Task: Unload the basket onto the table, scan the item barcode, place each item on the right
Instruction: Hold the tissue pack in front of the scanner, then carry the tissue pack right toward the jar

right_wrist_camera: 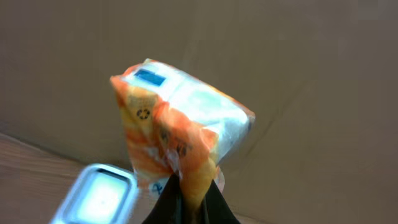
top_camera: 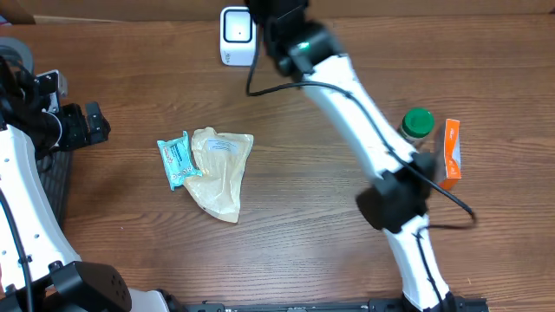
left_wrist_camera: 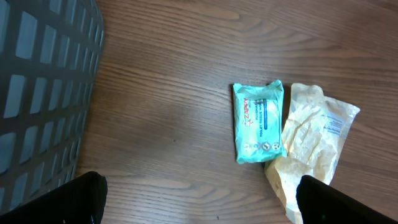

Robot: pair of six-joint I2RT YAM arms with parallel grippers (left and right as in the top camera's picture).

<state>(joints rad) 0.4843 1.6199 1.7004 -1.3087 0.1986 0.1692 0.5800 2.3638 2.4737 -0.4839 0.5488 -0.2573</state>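
My right gripper passes the packet over the scanner's window next, then lowers it to the wood (top_camera: 392, 114) beside the green-lidded bottle and releases it, since that spot is clear.
My right gripper (right_wrist_camera: 189, 194) is shut on the crimped end of an orange and white packet (right_wrist_camera: 180, 115), the item, and holds it up in front of a brown wall. The white scanner (right_wrist_camera: 99, 198) with its lit window shows just left of and below the packet. In the overhead view the right gripper (top_camera: 270, 28) is at the table's back edge beside the scanner (top_camera: 236, 35), and the arm hides the packet. My left gripper (left_wrist_camera: 199, 208) hangs open over bare wood at the left (top_camera: 87, 126), with nothing between its fingers (left_wrist_camera: 84, 199).
A teal wipes packet (top_camera: 178, 160) and a cream pouch (top_camera: 221, 173) lie side by side at centre left. A dark slatted basket (left_wrist_camera: 37, 93) stands at the far left. A green-lidded bottle (top_camera: 417, 123) and an orange box (top_camera: 451, 154) stand at the right.
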